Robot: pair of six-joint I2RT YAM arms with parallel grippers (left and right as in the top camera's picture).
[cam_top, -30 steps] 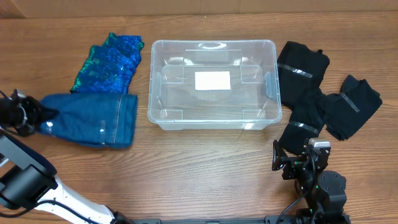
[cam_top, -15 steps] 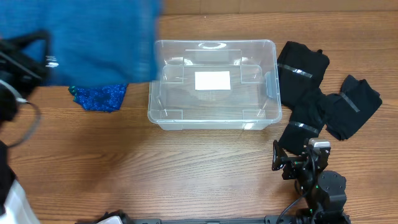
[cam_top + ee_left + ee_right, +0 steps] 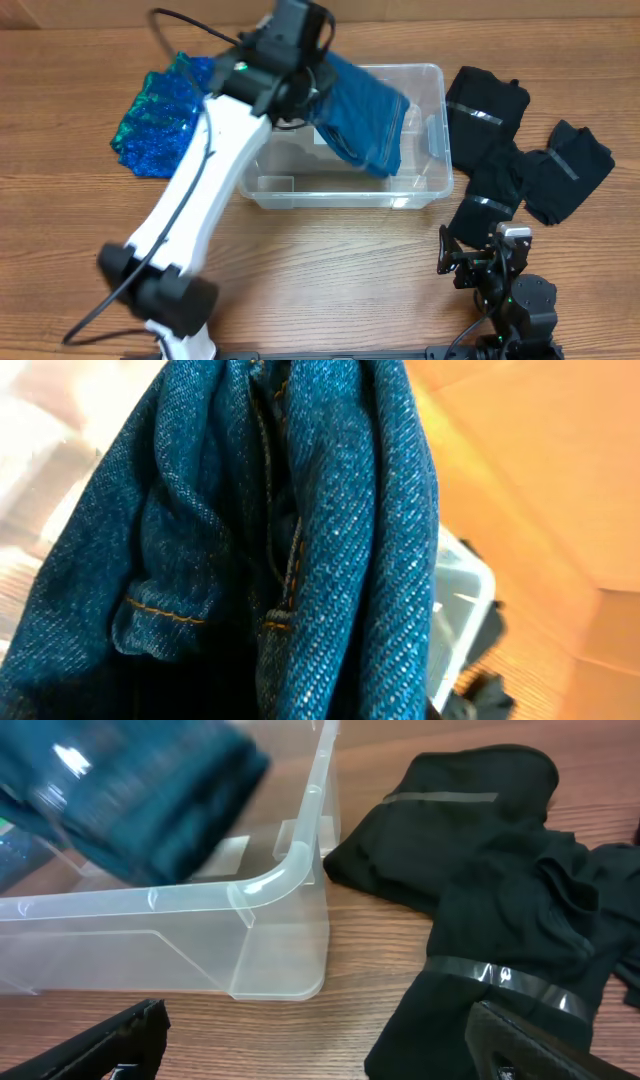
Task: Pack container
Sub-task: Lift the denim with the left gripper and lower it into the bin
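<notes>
The container's bottom beside the hanging jeans is still bare, so I will lower my left gripper toward the container's end by the black clothes (image 3: 412, 150) and let go of the jeans.
The clear plastic container (image 3: 432, 140) stands at the table's centre back; its near right corner shows in the right wrist view (image 3: 280, 880). My left gripper (image 3: 318, 88) is shut on folded blue jeans (image 3: 365, 125) and holds them over the container's inside, hanging down into it. The jeans fill the left wrist view (image 3: 280, 540), hiding the fingers, and show blurred above the container's rim in the right wrist view (image 3: 130, 800). My right gripper (image 3: 478, 258) is open and empty near the front edge, right of the container; its fingers show in the right wrist view (image 3: 320, 1045).
A sparkly blue-green garment (image 3: 160, 110) lies left of the container. Black folded clothes with shiny tape bands (image 3: 510, 150) lie right of it, also in the right wrist view (image 3: 480, 890). The left arm's white link (image 3: 200, 200) crosses the table left of centre.
My left arm lifted the jeans from the table's left side and swung them right, over the container. The sparkly garment is uncovered. The right arm has not moved.
</notes>
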